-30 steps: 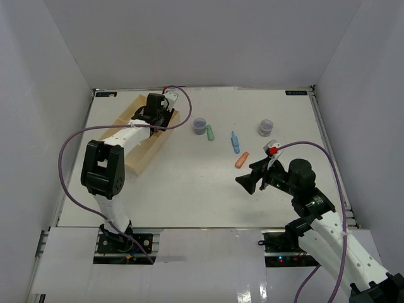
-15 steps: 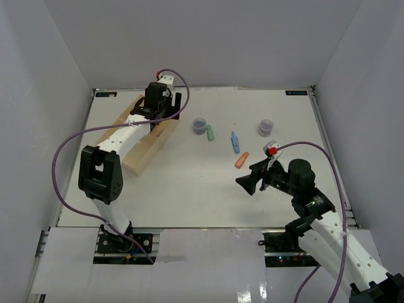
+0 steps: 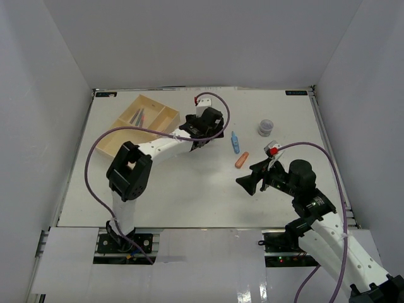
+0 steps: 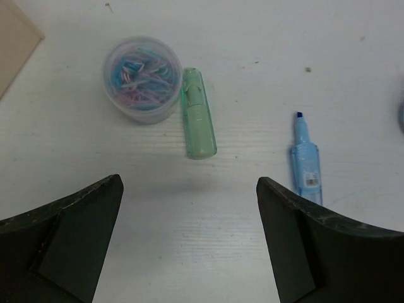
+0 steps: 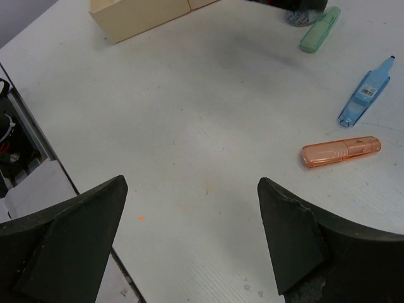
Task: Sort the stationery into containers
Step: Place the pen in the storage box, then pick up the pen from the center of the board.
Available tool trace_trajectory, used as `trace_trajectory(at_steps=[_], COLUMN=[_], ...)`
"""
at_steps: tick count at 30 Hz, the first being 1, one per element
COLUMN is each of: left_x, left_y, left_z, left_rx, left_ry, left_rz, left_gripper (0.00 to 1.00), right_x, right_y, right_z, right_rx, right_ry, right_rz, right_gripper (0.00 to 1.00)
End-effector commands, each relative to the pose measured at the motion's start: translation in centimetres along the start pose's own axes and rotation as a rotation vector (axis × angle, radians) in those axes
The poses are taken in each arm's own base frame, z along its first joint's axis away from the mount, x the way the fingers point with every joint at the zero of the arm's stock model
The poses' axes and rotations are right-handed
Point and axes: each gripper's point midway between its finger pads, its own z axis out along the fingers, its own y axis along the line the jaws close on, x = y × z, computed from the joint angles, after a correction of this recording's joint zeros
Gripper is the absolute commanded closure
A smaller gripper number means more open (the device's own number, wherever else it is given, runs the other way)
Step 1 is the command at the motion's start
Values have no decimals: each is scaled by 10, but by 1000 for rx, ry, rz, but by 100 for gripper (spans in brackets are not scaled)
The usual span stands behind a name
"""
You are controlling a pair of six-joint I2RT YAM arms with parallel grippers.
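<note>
The left gripper will next lower its open fingers around the green marker's near end [image 4: 201, 142], which is below the left gripper, because the jar crowds the marker's far end.
The cream tray [image 3: 126, 136] lies at the back left, with thin pens [image 3: 139, 116] in one compartment. My left gripper [image 3: 203, 128] hovers right of it, open and empty [image 4: 189, 183]. Just beyond its fingertips stand a round jar of coloured clips [image 4: 140, 79] and a green marker [image 4: 198, 113]; a blue marker [image 4: 306, 163] lies to the right. In the top view the blue marker [image 3: 235, 142], an orange marker [image 3: 242, 160] and a second jar [image 3: 266, 127] sit mid-right. My right gripper [image 3: 247, 183] hangs open and empty [image 5: 192, 186], near the orange marker [image 5: 341, 151].
White walls close in the table on three sides. The tray's corner [image 4: 16, 44] shows at the upper left of the left wrist view. The table's near edge and mounting rail [image 5: 19, 158] lie left of my right gripper. Purple cables loop over both arms.
My left arm has swung from over the tray to the right, above the jar and green marker, and its jaws have opened wide. The right arm has not moved.
</note>
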Motion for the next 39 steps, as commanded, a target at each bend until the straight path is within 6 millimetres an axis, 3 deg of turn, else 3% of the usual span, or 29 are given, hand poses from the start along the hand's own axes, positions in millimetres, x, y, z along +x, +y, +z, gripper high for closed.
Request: trace_trajectory(at_steps=[1,10,20,28,34,39], left_x=[-11,24,43,45,58,64], left_y=[-1,2,-8,-11,-11,-9], left_z=[10,50,76,83,86,88], left_rx=[-68,-142,-128,-129,-117,-116], left_ry=[-42,-4,35,35,67,83], left_rz=[-56,8,38,57,63,76], left_gripper=[2,6,16,29,41,43], right_x=[-11,-9,-7,-7,-6,-5], right_y=[2,3,2,1,1,1], right_z=[-4,-8,-13,-15,-15,-15], right_rx=[6,10,33,42,40,41], right_ry=[-30,-30,-26,-27,-27,-25], right_rz=[-5,4,9,8,8,9], right_gripper=[10,10,10,10,10,10])
